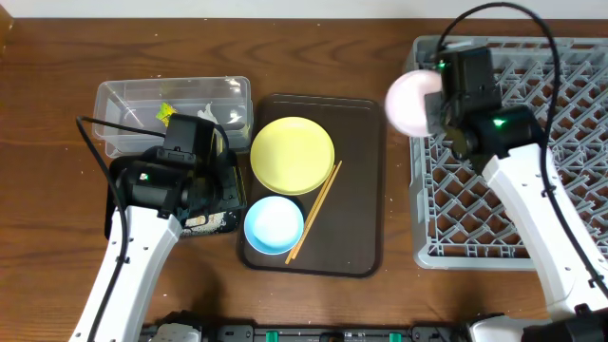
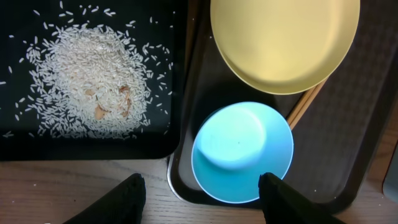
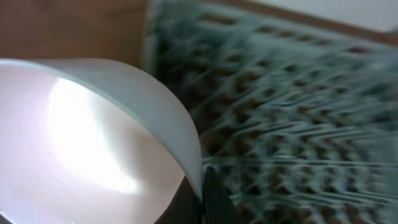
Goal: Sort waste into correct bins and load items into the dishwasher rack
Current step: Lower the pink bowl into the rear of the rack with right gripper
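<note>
The rack's far corner nearest the tray is outward and below, so my right gripper should move outward and down next and turn the pink bowl into that corner.
My right gripper (image 1: 439,104) is shut on the rim of the pink bowl (image 1: 411,101) and holds it tilted at the left edge of the grey dishwasher rack (image 1: 570,152). The bowl (image 3: 81,137) fills the right wrist view, with the rack (image 3: 298,118) behind it. My left gripper (image 2: 202,196) is open and empty above the near edge of the light blue bowl (image 2: 242,152). The yellow plate (image 1: 292,154), the blue bowl (image 1: 274,224) and the chopsticks (image 1: 315,209) lie on the brown tray (image 1: 366,190). Rice (image 2: 87,84) lies in the black bin (image 2: 93,146). The clear bin (image 1: 123,100) holds a green-and-yellow wrapper (image 1: 164,114) and tissue.
The left arm hides most of the black bin in the overhead view. The pale green cup is not in view. Bare wooden table (image 1: 47,209) lies left of the bins and between tray and rack.
</note>
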Robot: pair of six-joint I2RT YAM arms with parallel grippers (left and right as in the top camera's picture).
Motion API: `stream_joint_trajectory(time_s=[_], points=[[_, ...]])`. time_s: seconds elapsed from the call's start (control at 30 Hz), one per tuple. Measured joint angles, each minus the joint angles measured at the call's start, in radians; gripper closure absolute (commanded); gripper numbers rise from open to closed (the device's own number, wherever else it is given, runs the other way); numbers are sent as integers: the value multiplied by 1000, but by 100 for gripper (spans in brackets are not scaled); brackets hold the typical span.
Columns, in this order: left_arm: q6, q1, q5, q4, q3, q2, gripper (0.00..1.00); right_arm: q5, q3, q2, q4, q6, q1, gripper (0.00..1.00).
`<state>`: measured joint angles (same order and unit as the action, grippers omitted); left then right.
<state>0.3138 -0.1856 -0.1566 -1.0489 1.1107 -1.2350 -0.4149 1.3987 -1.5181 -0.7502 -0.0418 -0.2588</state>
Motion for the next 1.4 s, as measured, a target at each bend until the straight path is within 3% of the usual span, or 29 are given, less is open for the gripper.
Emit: stream_joint_trajectory(time_s=[0.57,0.97,1.4], points=[[0,1,3,1,0,0,38,-422,0,-142,414,-15,72,98],[0,0,3,2,0,0,38,-458,0,-365,509,2,103,99],[0,0,3,1,0,0,38,-502,1,-400,488,0,59,99]])
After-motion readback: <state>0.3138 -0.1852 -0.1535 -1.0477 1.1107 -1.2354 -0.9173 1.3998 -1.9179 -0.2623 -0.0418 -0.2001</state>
